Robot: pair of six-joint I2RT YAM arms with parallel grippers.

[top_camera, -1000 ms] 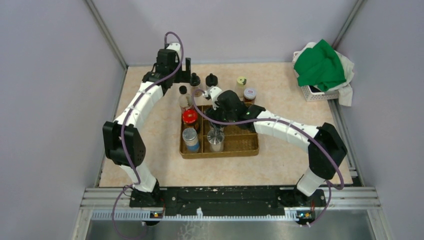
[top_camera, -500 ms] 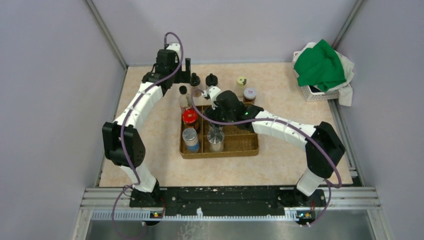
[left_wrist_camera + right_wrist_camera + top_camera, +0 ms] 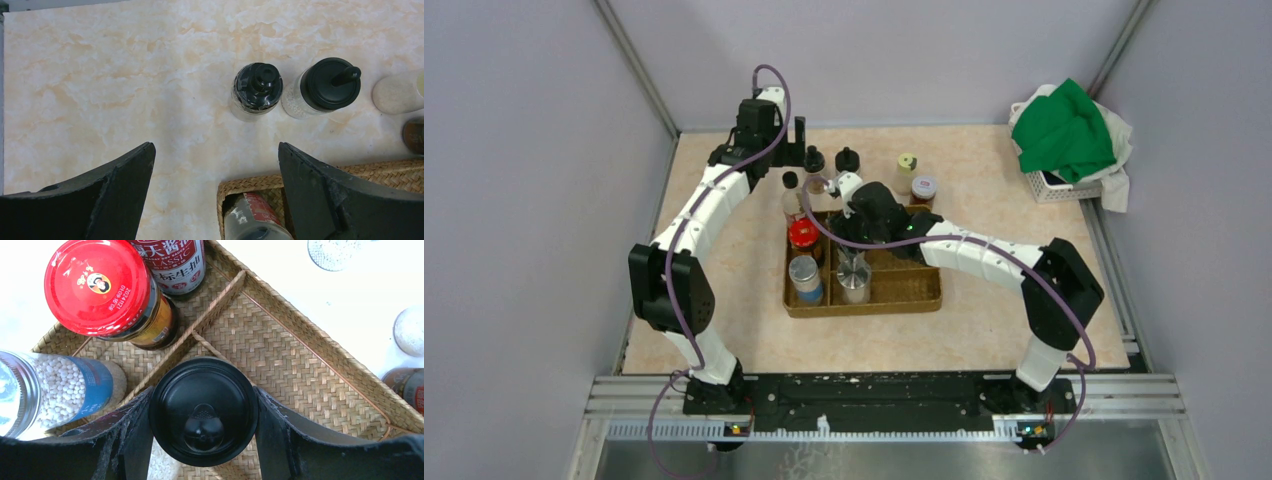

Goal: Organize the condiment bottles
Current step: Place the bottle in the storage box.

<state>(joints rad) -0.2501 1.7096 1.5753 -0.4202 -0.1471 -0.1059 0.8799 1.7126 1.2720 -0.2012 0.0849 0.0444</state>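
The shaker is hanging over the gap [image 3: 844,263] between the dividers and the silver-lidded jar, so I should lower the shaker to the bottom of the woven tray next and then open my right gripper.
My right gripper [image 3: 202,402] is shut on a black-lidded shaker [image 3: 203,410], with a finger pressed to each side of the lid. It holds the shaker over the woven tray [image 3: 300,355], just right of the divider. In the tray's left strip stand a red-lidded jar [image 3: 100,287], a red-labelled bottle [image 3: 175,262] and a blue-labelled jar [image 3: 60,387]. My left gripper [image 3: 215,150] hangs open and holds nothing, above the table near the tray's far left corner [image 3: 235,187]. Two black-capped shakers [image 3: 257,90] [image 3: 330,85] stand on the table beyond it.
A yellow-green-lidded jar [image 3: 907,165] and a white-lidded jar [image 3: 924,187] stand behind the tray [image 3: 914,290]. A white basket with a green cloth [image 3: 1064,135] sits at the back right. Grey walls close in the table on three sides.
The right arm has shifted slightly left and back, carrying the black-lidded shaker a little deeper over the tray. The left arm has not moved.
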